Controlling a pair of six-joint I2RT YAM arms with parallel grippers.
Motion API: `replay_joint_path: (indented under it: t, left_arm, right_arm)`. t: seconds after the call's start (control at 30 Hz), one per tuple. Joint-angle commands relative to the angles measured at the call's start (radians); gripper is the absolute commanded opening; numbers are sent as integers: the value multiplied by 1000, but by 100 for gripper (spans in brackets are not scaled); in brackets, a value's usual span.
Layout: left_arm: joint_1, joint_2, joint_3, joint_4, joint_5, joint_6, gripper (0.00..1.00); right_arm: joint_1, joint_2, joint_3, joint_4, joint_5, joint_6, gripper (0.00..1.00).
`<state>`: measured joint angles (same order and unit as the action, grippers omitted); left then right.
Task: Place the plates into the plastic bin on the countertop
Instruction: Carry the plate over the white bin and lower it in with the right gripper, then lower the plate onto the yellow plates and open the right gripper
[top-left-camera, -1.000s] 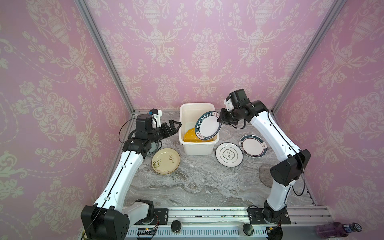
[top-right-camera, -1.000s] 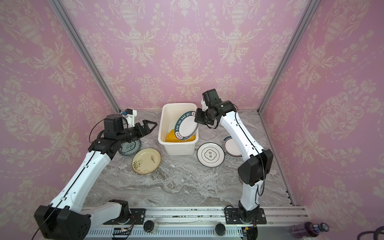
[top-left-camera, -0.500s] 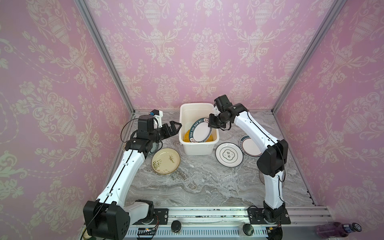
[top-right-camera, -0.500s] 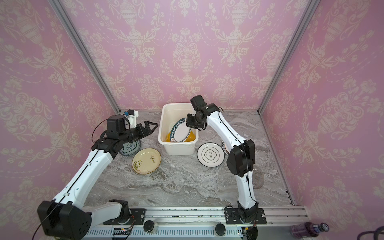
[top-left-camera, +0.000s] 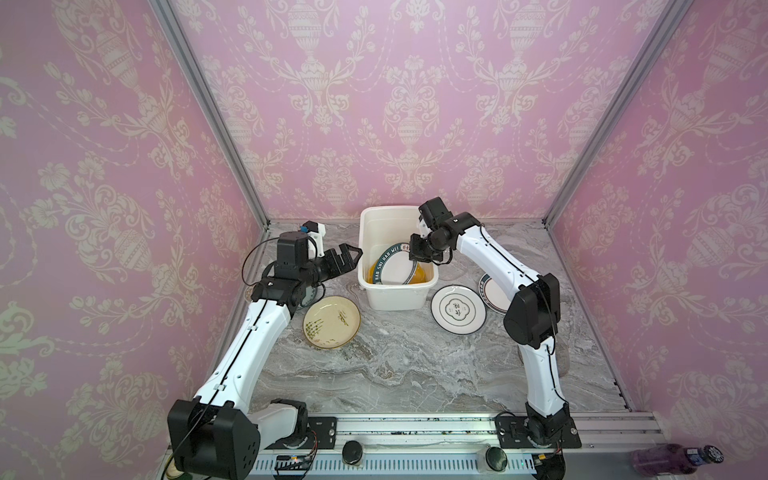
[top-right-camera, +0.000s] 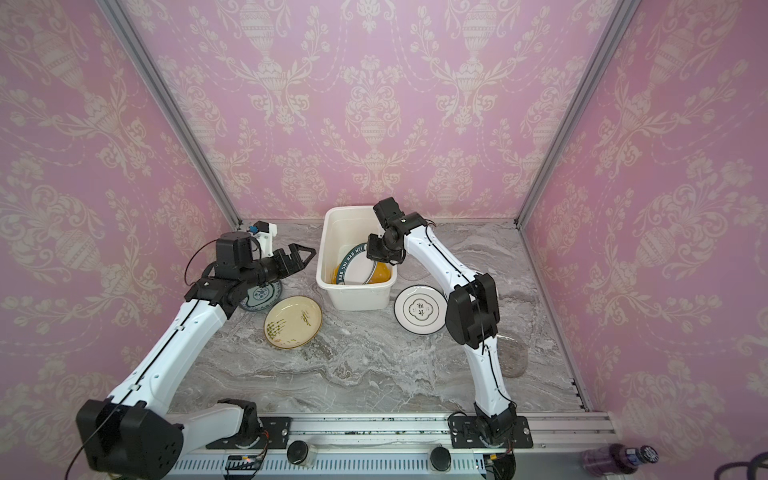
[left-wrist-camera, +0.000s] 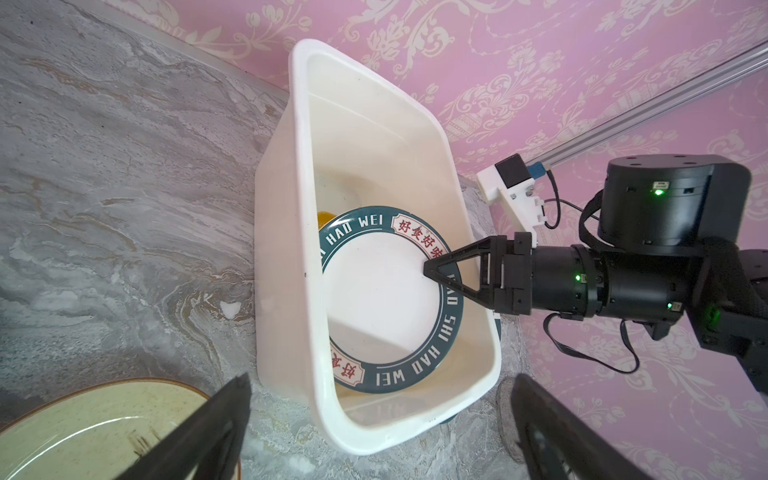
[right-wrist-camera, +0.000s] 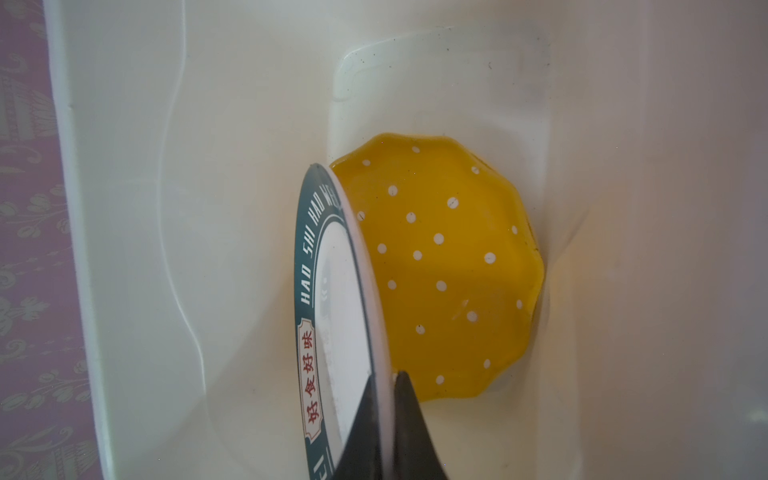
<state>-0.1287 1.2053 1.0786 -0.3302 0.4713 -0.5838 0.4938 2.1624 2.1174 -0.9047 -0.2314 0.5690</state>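
The lettered plate already leans inside the bin, so I will move my right gripper down a little toward the orange white-dotted plate (top-right-camera: 381, 274) (right-wrist-camera: 440, 264) and let go of the lettered plate's rim.
The white plastic bin (top-left-camera: 397, 298) (top-right-camera: 357, 298) stands at the back of the marble countertop (top-left-camera: 415, 365). Inside it my right gripper (top-left-camera: 415, 255) (top-right-camera: 371, 253) (left-wrist-camera: 428, 272) (right-wrist-camera: 388, 382) is shut on the rim of a white plate with a dark lettered border (top-left-camera: 395, 270) (left-wrist-camera: 382, 291) (right-wrist-camera: 336, 291). This plate is tilted, leaning over an orange white-dotted plate (right-wrist-camera: 449, 266) (top-left-camera: 419, 275) on the bin floor. My left gripper (top-left-camera: 353, 253) (top-right-camera: 309, 254) (left-wrist-camera: 382, 377) hovers open and empty just left of the bin.
On the counter lie a cream plate (top-left-camera: 331, 321) (top-right-camera: 293, 321), a blue-patterned plate (top-right-camera: 262, 296) under the left arm, a ringed white plate (top-left-camera: 458, 308) (top-right-camera: 421, 308), a dark-rimmed plate (top-left-camera: 490, 291) behind the right arm and a grey glass plate (top-right-camera: 513, 357). A purple bottle (top-left-camera: 673, 457) lies by the front rail.
My right gripper has carried the lettered plate from above the bin's right rim down into the bin. The left arm has barely moved.
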Motion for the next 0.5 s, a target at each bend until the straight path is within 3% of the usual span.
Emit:
replay_joint_path:
  t: [0.0,0.23,0.47]
  left_arm:
    - [-5,-4,-10,5,-21,30,99]
    - [-5,-6,-2,-9,-19,38,99]
    - [-5,-14,-5,-13,-21,32,99]
  right_arm:
    - [17,6,-24,15,-42,-6,0]
    - [22,14,-56,20,-45,-15,0]
    - [23,28,-78,8,-35,-32,7]
